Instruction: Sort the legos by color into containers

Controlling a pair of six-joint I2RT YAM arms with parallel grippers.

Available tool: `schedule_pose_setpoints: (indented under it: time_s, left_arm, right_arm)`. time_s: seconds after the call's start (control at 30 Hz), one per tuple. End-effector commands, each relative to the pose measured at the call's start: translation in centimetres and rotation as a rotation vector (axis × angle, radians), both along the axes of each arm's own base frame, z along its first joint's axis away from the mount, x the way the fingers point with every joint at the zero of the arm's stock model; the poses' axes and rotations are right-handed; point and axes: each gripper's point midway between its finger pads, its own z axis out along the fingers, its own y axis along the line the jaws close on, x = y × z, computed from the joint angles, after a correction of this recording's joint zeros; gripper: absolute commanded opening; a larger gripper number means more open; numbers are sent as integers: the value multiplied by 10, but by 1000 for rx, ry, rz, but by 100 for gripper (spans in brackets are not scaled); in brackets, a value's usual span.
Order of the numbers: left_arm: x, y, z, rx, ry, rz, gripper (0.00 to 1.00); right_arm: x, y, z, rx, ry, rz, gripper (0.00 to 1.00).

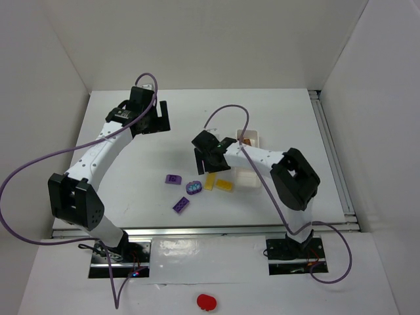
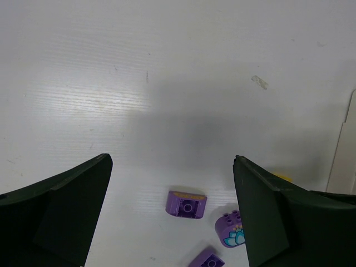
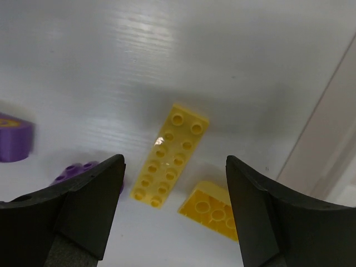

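Note:
The long yellow plate lies loose below, between my open fingers, so my right gripper lowers over the plate's far half (image 1: 210, 176) (image 3: 177, 135) next, closing across its narrow width.
Five legos lie loose mid-table: a purple brick (image 1: 173, 178), a rounded purple-blue piece (image 1: 194, 188), another purple brick (image 1: 181, 205), a long yellow plate (image 1: 210, 181) and a yellow brick (image 1: 224, 185). The white tray (image 1: 248, 176) stands to their right, with a brown lego (image 1: 245, 140) in its far compartment. My right gripper (image 1: 211, 161) hangs open above the yellow plate (image 3: 171, 154) and the yellow brick (image 3: 214, 214), with nothing between its fingers. My left gripper (image 1: 156, 121) is open and empty at the far left, looking toward the purple brick (image 2: 187, 204) and the rounded piece (image 2: 231, 229).
A red rounded blob (image 1: 207, 301) lies on the near ledge in front of the arm bases. White walls enclose the table on the left, back and right. The tray's edge (image 3: 328, 150) runs along the right of the right wrist view.

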Motion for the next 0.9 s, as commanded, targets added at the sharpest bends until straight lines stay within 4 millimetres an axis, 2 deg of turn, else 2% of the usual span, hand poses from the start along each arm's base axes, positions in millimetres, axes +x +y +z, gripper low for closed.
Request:
schedule_pose_setpoints:
  time_s: [0.0,0.07,0.13,0.2,0.23,0.37,0.4,0.53,0.57,0.63,0.7,0.73,0.8,0.83,0.87]
  left_arm:
    - [7,-3,11,-11,-34,-6,100]
    - [4,-2,11,-11,-34,-6,100]
    - [4,-2,11,-11,-34,-6,100]
    - [4,-2,11,-11,-34,-6,100]
    - [4,-2,11,-11,-34,-6,100]
    - [4,-2,11,-11,-34,-6,100]
    - [4,-2,11,-11,-34,-6,100]
    - [4,-2,11,-11,-34,-6,100]
    - [4,-2,11,-11,-34,-6,100]
    - [4,-2,11,-11,-34,-6,100]
    - [4,-4,11,-18,-32,-12,100]
    - [5,-4,15,-21,-42,-12,100]
    - [4,-4,19,-16,-51,-19,100]
    - [5,-2,19,-10,-53,-12,100]
    - [5,-2,19,-10,-53,-12,100]
  right_arm:
    - [5,10,-6,27,27,-2,81]
    - [2,9,-19,6,54,13,81]
    - [1,8,-27,-9,68,13,75]
    - [4,14,-25,15,58,18,72]
    - [2,11,-32,2,70,18,69]
    - [2,12,-39,-9,81,17,54]
    - [5,13,-40,-13,74,13,47]
    - [23,25,-24,8,20,12,34]
    - [33,33,-14,25,-8,8,32]
    - [46,41,-2,39,-56,7,31]
    - [60,49,23,68,-116,3,31]
    - [67,44,33,67,-146,-20,31]
    - [78,37,64,95,-220,-45,31]
    - [82,24,70,78,-244,-78,31]
    - [83,15,95,111,-290,-108,31]
